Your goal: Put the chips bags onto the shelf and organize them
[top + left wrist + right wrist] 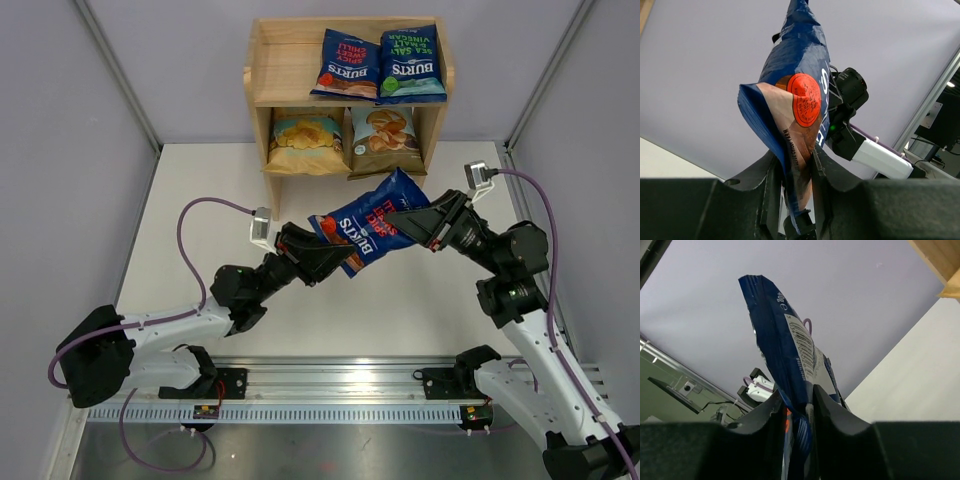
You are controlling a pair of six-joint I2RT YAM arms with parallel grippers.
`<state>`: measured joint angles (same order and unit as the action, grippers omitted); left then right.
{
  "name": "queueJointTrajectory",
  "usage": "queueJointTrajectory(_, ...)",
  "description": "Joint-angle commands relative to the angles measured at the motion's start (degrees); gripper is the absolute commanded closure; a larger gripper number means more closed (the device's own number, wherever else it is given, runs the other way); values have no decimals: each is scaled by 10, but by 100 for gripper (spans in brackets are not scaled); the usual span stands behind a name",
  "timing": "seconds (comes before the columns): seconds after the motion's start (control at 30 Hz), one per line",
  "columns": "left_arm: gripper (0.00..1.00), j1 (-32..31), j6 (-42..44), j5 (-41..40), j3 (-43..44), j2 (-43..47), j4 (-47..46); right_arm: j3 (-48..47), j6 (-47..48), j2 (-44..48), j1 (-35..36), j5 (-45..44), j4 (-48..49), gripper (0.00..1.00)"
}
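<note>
The robot next needs to carry the bag in its left gripper outward onto the top level's empty end (287, 70) and let go of it beside the red-lettered Burts bag (347, 62).
A dark-blue Burts chips bag (365, 222) with red lettering hangs tilted in the air in front of the shelf (262, 75), stretched between both arms. My left gripper (335, 258) is shut on its lower left end; the left wrist view has the bag (800, 100) pinched between the fingers (821, 175). My right gripper (400, 222) is at the upper right end, and in its wrist view the bag (785, 350) fills the narrow gap between the fingers (827, 410). On the shelf's top tier lie a red-lettered Burts bag (347, 62) and a green-lettered one (411, 65).
The lower tier holds a yellow chips bag (305, 140) on the left and a light-blue and brown bag (383, 138) on the right. The shelf's corner (940, 260) shows at the upper right of the right wrist view. Grey walls enclose the white table (200, 180).
</note>
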<state>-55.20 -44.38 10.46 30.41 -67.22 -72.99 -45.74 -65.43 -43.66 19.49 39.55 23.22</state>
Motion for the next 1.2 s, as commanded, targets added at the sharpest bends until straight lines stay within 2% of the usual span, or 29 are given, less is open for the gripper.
queueJointTrajectory(0.0,80,-2,12,-19,5,13,-224,-26,47,18,6,-13,-42,64)
queueJointTrajectory(0.07,83,-2,12,-24,2,16,-218,-41,77,30,6,-40,-97,51)
queueJointTrajectory(0.13,86,-1,13,-33,-2,23,-201,-64,113,42,6,-75,-161,20)
queueJointTrajectory(0.17,87,-2,13,-37,-3,26,-194,-71,125,46,6,-87,-183,20)
queueJointTrajectory(0.2,89,-1,15,-40,-4,30,-187,-79,139,50,6,-100,-205,2)
queueJointTrajectory(0.23,91,-1,20,-42,-4,34,-168,-87,151,54,6,-132,-258,1)
queueJointTrajectory(0.4,92,10,33,-84,6,91,-66,-149,226,83,6,-247,-393,1)
queueJointTrajectory(0.5,94,17,57,-105,34,139,52,-176,248,98,5,-314,-458,1)
queueJointTrajectory(0.53,95,18,75,-125,46,153,120,-182,253,101,6,-336,-477,1)
queueJointTrajectory(0.6,96,18,95,-166,94,179,199,-190,260,103,6,-350,-491,1)
queueJointTrajectory(0.63,97,18,106,-188,119,184,296,-193,261,104,6,-352,-497,0)
queueJointTrajectory(0.7,97,20,115,-254,188,188,377,-195,261,100,6,-347,-499,1)
queueJointTrajectory(0.73,97,23,116,-272,209,187,445,-196,261,98,6,-344,-503,1)
queueJointTrajectory(0.8,96,36,111,-321,270,182,506,-198,261,94,6,-341,-504,1)
queueJointTrajectory(0.83,96,42,93,-340,290,174,570,-198,261,94,6,-341,-505,1)
queueJointTrajectory(0.9,94,62,79,-387,337,161,630,-200,261,93,6,-341,-505,1)
queueJointTrajectory(0.93,94,71,70,-395,392,139,686,-203,261,94,6,-341,-509,1)
queueJointTrajectory(1.0,91,91,66,-411,449,111,736,-206,261,93,6,-343,-513,1)
queueJointTrajectory(1.03,90,95,65,-420,511,97,790,-207,262,94,6,-344,-518,1)
queueJointTrajectory(1.17,89,104,68,-495,621,29,864,-208,264,102,6,-348,-524,0)
